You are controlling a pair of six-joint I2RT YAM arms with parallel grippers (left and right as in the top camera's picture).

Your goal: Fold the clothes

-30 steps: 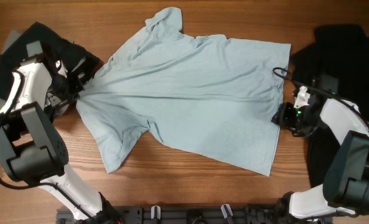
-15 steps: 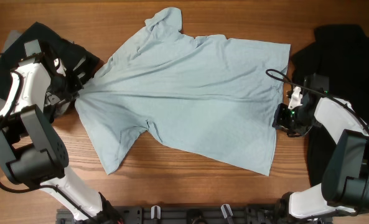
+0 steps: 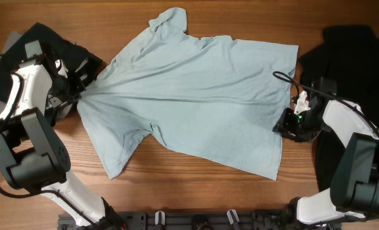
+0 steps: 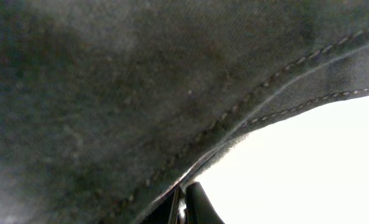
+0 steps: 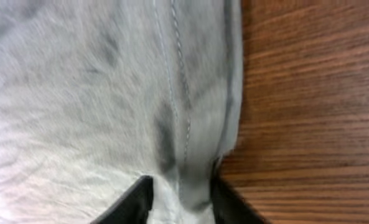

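Observation:
I need to lift the pinched fabric outward next and let go of it high above the table (image 3: 117, 39) with my left gripper, because the cloth still lies creased and crooked on the tabletop.
A large pale blue T-shirt (image 3: 195, 96) lies spread across the middle of the table. Its left end is drawn into a point at my left gripper (image 3: 80, 96), which is shut on that fabric. In the left wrist view the shadowed stitched cloth (image 4: 140, 93) fills the frame above the closed jaws (image 4: 183, 208). My right gripper (image 3: 282, 125) sits at the shirt's right hem. Its jaws are partly apart in the right wrist view (image 5: 181, 199), straddling a raised ridge of the hemmed edge (image 5: 172, 93).
A black garment (image 3: 355, 57) lies at the right under my right arm. Another black garment (image 3: 36, 38) and a grey one (image 3: 10, 43) lie at the far left beneath my left arm. Bare wooden table (image 5: 308, 93) borders the hem.
My right gripper has slid a little to the left into the hem, and the shirt's lower right corner has shifted left with it. The left arm has stayed put.

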